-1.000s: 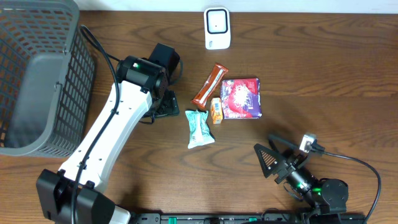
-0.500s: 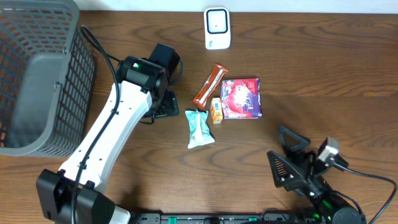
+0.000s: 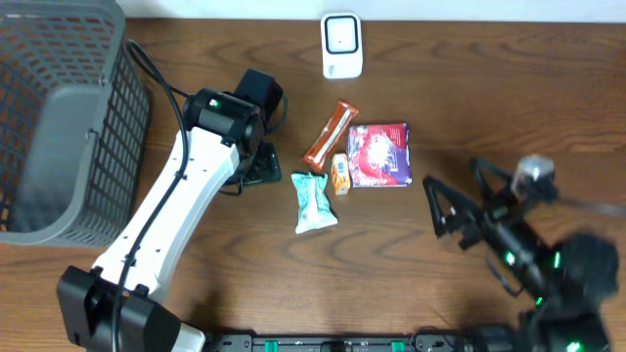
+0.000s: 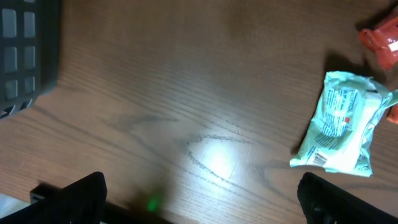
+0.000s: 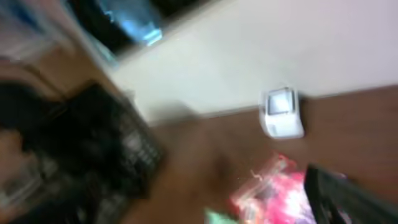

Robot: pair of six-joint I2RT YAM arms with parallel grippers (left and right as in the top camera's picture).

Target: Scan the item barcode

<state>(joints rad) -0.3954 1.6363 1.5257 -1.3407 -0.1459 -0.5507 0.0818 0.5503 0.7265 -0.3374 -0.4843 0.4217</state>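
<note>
The wood is bare there and leaves room, so my right gripper will next move outward, tilt down and lower onto the red-purple packet's edge [image 3: 407, 155] opposite the small orange pack.
Several items lie mid-table: a brown-orange bar [image 3: 329, 134], a small orange pack [image 3: 340, 173], a red-purple packet [image 3: 379, 154] and a teal packet [image 3: 314, 201]. The white scanner [image 3: 341, 44] stands at the back edge. My left gripper [image 3: 258, 166] sits just left of the teal packet [image 4: 341, 122], open, with only bare wood between its fingers [image 4: 74, 196]. My right gripper [image 3: 458, 196] is blurred, open and empty, to the right of the red-purple packet [image 5: 273, 193]. The right wrist view faces the scanner [image 5: 281, 112]. No barcode is legible.
A grey mesh basket [image 3: 59, 117] fills the back left corner and shows in the left wrist view [image 4: 25, 50] and, blurred, in the right wrist view [image 5: 106, 155]. A black cable [image 3: 161, 88] runs from the left arm towards the basket.
The right arm has swung up from the table's front edge towards the right middle, nearer the items, and is blurred with motion. The left arm and the items have not moved.
</note>
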